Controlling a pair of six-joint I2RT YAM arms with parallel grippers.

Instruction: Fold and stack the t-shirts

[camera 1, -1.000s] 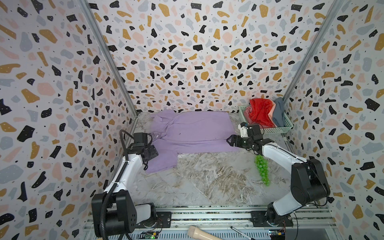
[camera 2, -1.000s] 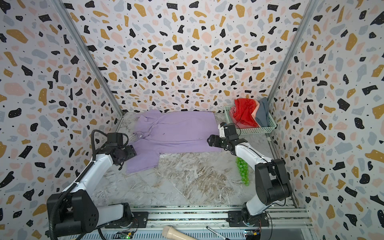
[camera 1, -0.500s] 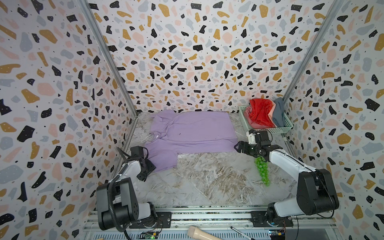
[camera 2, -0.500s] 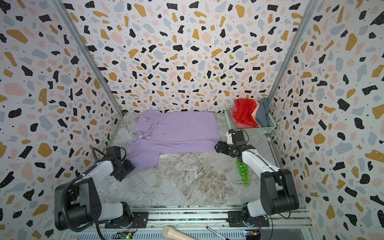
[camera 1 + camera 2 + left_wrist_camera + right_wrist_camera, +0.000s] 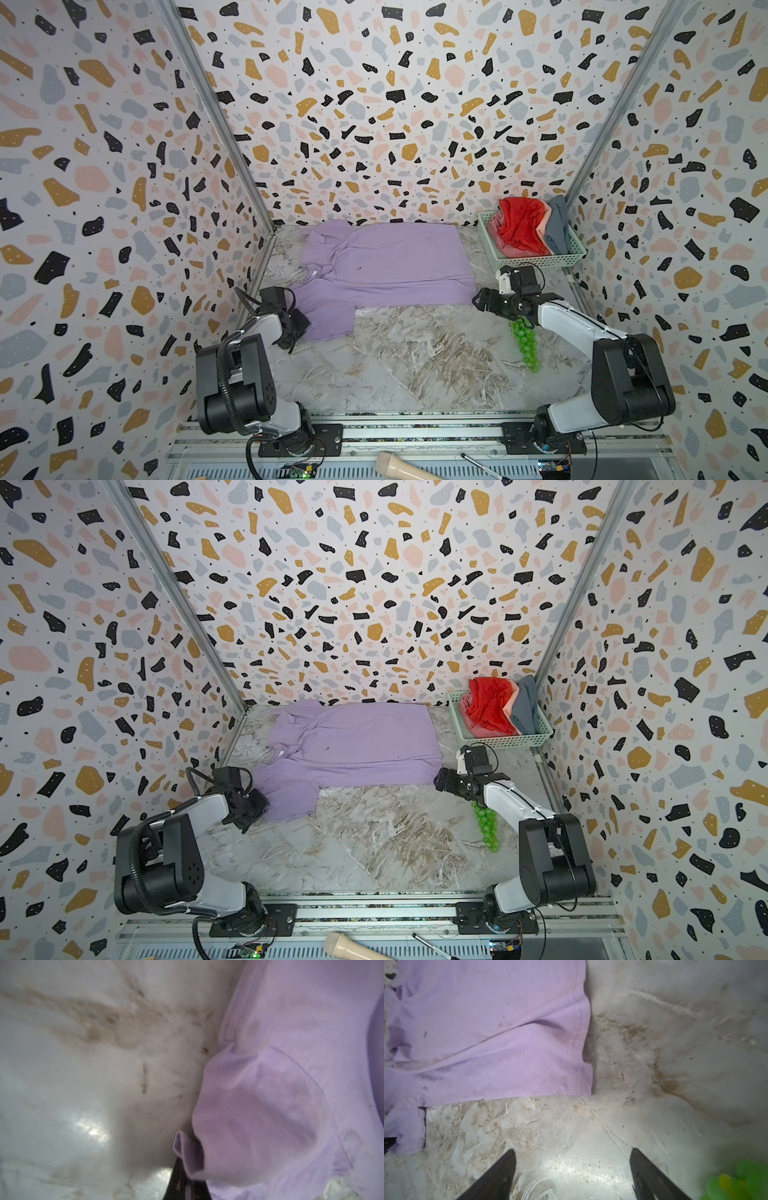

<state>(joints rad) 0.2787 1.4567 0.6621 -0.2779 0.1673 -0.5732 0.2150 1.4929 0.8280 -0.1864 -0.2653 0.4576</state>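
Note:
The left gripper draws the near sleeve back onto the bare tabletop behind the gripper next and releases, because a long fold still crosses the shirt.
The lavender t-shirt [image 5: 386,266] [image 5: 353,742] lies spread flat at the back of the table, one sleeve pointing toward the near left. My left gripper [image 5: 297,324] [image 5: 253,806] sits at that sleeve's edge. In the left wrist view the left gripper [image 5: 187,1176] is shut on a fold of the lavender cloth [image 5: 270,1105]. My right gripper [image 5: 482,299] [image 5: 572,1150] stands open over bare table, just off the shirt's near right corner [image 5: 583,1084]. Red [image 5: 521,224], salmon pink [image 5: 496,226] and blue-grey [image 5: 557,228] t-shirts sit crumpled in the basket.
The pale green mesh basket [image 5: 536,261] stands at the back right corner, close behind the right gripper. A bunch of green toy grapes lies under the right forearm. A beige handle [image 5: 399,467] and a pen lie on the front rail. Patterned walls enclose three sides.
My left gripper dropped toward the near left sleeve edge and shut on the cloth. My right gripper drew back off the shirt's right edge toward the near right, staying open.

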